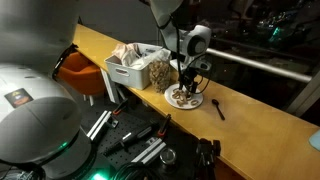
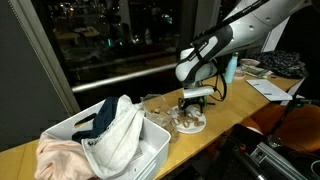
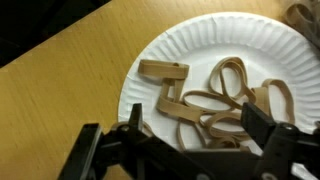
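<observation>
I will move my gripper toward the clear bag and down to the pile, because the looped tan rubber band (image 1: 181,96) is off the middle between my fingers.
A white paper plate (image 3: 200,40) holds a pile of tan rubber bands (image 3: 215,100) on a wooden counter. My gripper (image 3: 190,125) is open just above the plate, its two black fingers on either side of the bands, holding nothing. In both exterior views the gripper (image 1: 186,80) (image 2: 194,100) hangs straight down over the plate (image 1: 184,98) (image 2: 188,122). One band lies flat and folded near the plate's upper left (image 3: 162,69).
A white bin (image 1: 130,72) (image 2: 110,150) with cloth in it stands beside the plate. A clear bag of brownish items (image 1: 160,72) leans on the bin. A dark spoon (image 1: 218,108) lies on the wooden counter (image 1: 250,115). Dark windows run behind.
</observation>
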{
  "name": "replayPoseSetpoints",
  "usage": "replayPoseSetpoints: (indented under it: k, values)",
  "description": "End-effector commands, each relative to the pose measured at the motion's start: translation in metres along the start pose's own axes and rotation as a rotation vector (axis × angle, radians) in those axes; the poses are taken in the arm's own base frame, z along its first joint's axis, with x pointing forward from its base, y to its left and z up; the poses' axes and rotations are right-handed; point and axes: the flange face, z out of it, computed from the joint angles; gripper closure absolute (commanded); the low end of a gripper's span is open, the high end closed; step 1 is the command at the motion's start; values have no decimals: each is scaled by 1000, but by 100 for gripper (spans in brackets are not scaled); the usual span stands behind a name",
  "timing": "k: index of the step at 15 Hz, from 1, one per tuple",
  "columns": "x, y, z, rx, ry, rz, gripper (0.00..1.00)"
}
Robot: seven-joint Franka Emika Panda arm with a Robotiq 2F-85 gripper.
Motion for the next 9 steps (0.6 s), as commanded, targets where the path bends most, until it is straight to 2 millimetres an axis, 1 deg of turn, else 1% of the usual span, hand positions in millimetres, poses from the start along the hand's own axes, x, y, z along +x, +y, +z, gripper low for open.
replayPoseSetpoints:
  k: [1,3,5,9]
  values:
    - [9,-18,-8,3,32,11,0]
    - [12,-30,-5,-1,30,2,0]
    - [13,-39,3,1,27,-4,0]
    - [9,-39,32,-6,-3,-3,0]
